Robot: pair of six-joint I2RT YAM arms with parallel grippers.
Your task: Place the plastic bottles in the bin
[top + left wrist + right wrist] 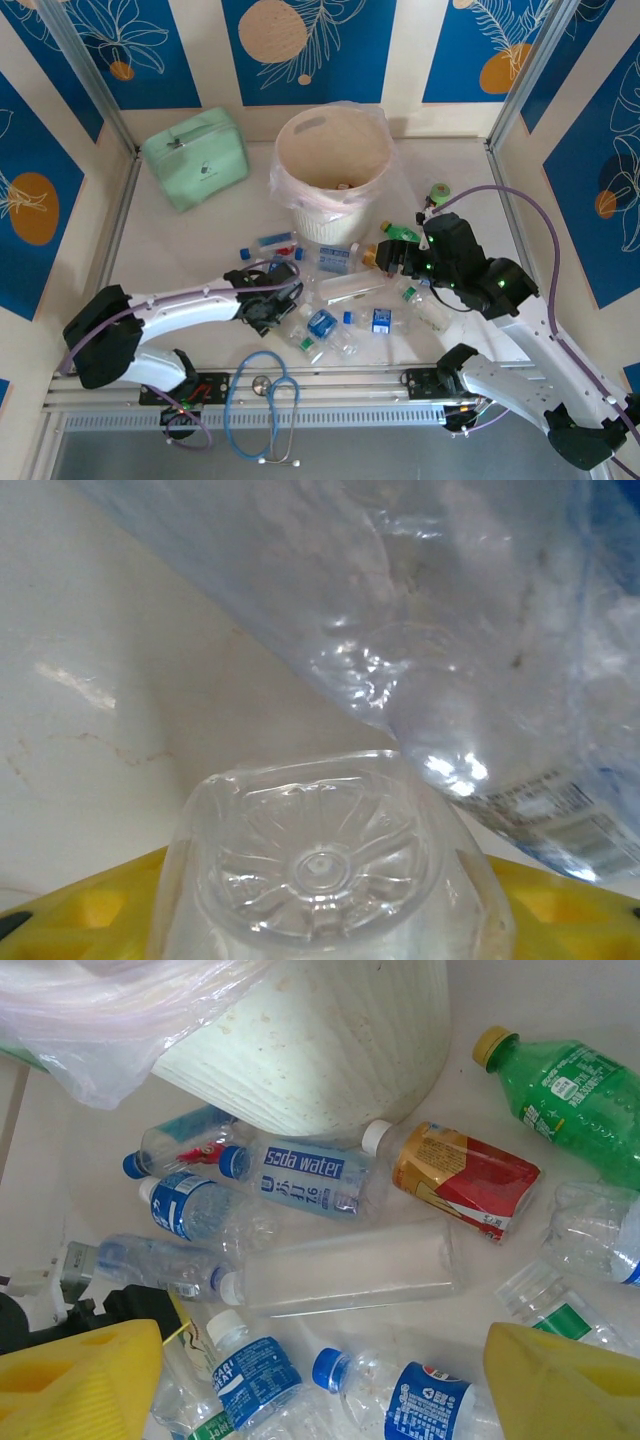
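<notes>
Next, my right gripper swings across the pile, turns its fingers toward the green-labelled bottle's neck [308, 346] [213, 1427] and closes, since the neck sticks free of my left gripper.
The cream-white bin [335, 165] stands at the back middle, and its ribbed wall [330, 1050] rises just beyond the bottles. Several plastic bottles lie on the table in front of it: a green one [575, 1100], a red-and-yellow labelled one [465, 1175], a "Soda water" one [300, 1175], a plain clear one [345, 1270] and blue-labelled ones [250, 1375]. My left gripper [275, 298] is low at the left of the pile, its yellow fingers [80, 915] pressed against a clear bottle [325, 865], base towards the camera. My right gripper [397, 258] hovers open over the pile, fingers [565, 1380] wide apart.
A mint-green zip case [195, 155] sits at the back left. A small dark cylinder with a green top [438, 192] stands right of the bin. A blue stethoscope [265, 400] lies at the near edge. The clear liner [120, 1020] drapes over the bin's rim.
</notes>
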